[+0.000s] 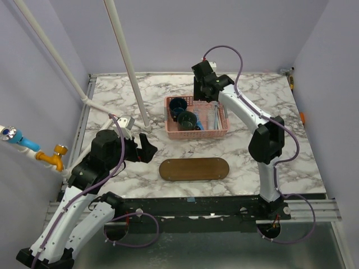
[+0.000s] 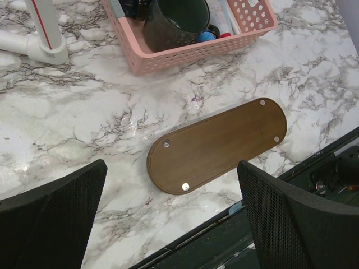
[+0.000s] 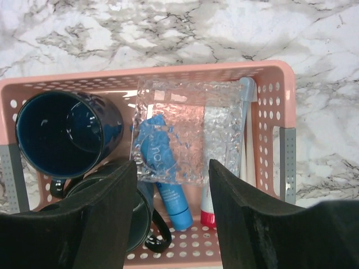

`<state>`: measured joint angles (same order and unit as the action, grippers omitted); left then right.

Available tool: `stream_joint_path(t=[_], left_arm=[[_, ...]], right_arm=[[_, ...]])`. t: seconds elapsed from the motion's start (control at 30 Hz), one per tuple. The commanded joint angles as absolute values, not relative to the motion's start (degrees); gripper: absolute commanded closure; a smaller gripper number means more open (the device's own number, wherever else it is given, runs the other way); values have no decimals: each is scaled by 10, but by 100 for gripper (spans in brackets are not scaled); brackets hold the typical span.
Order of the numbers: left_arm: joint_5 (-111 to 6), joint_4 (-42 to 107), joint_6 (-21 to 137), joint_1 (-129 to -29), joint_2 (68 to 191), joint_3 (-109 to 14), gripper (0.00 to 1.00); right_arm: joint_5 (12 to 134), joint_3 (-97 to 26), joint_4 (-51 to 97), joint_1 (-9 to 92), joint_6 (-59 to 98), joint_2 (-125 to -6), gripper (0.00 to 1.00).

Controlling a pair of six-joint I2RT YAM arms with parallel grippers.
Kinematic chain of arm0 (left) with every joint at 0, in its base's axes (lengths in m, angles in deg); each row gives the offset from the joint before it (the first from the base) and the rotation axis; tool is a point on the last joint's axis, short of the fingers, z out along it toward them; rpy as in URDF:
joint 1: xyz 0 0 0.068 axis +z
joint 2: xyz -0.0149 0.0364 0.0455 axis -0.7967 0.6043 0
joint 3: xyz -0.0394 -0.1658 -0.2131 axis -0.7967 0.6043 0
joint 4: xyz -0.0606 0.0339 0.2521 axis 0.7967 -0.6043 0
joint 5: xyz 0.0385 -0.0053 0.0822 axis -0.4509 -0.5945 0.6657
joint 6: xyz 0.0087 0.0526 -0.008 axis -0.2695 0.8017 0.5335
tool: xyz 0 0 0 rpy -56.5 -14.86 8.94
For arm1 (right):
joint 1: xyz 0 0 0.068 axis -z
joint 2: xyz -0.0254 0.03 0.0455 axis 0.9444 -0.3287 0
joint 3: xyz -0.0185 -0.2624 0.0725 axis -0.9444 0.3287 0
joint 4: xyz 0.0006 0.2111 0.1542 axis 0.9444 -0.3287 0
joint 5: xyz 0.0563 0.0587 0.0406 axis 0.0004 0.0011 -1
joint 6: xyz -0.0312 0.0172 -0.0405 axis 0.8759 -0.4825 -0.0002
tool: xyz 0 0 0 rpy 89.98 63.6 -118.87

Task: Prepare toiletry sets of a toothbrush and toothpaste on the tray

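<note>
My right gripper will next go down into the pink basket (image 1: 223, 132) onto the near edge of the clear bubbly plastic holder, because that edge is below its open fingers.
The dark brown oval tray (image 1: 193, 168) lies bare on the marble in front of the pink basket (image 1: 223, 132); it also shows in the left wrist view (image 2: 219, 143). In the right wrist view the basket (image 3: 269, 73) holds a blue toothpaste tube (image 3: 168, 185) partly under a clear bubbly pouch (image 3: 190, 129), a white tube with a red cap (image 3: 208, 212), and slim white toothbrush handles (image 3: 247, 151) along its right wall. My right gripper (image 3: 174, 224) is open and empty above the basket (image 1: 206, 98). My left gripper (image 1: 147, 147) is open and empty, left of the tray (image 2: 171, 224).
Two dark blue-green cups (image 1: 179, 105) (image 1: 187, 120) fill the basket's left half; both show in the right wrist view (image 3: 61, 134), one in the left wrist view (image 2: 174, 19). White pipes (image 1: 126, 56) rise at the back left, with a fitting on the marble (image 2: 45, 39). The table's front edge (image 2: 235, 207) runs just below the tray.
</note>
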<state>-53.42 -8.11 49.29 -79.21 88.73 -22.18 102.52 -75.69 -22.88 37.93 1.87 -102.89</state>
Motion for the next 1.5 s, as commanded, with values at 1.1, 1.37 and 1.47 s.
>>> stream_joint_path(t=[1.1, 1.37, 1.47], left_arm=[[-513, -76, 501, -795, 883, -221, 1], [-514, -76, 501, -795, 888, -223, 1], [-513, -76, 501, -795, 888, -222, 1]], right_arm=[[994, -801, -253, 413, -27, -1139, 58], [985, -791, -251, 414, -26, -1136, 73], [981, -789, -252, 414, -27, -1132, 83]])
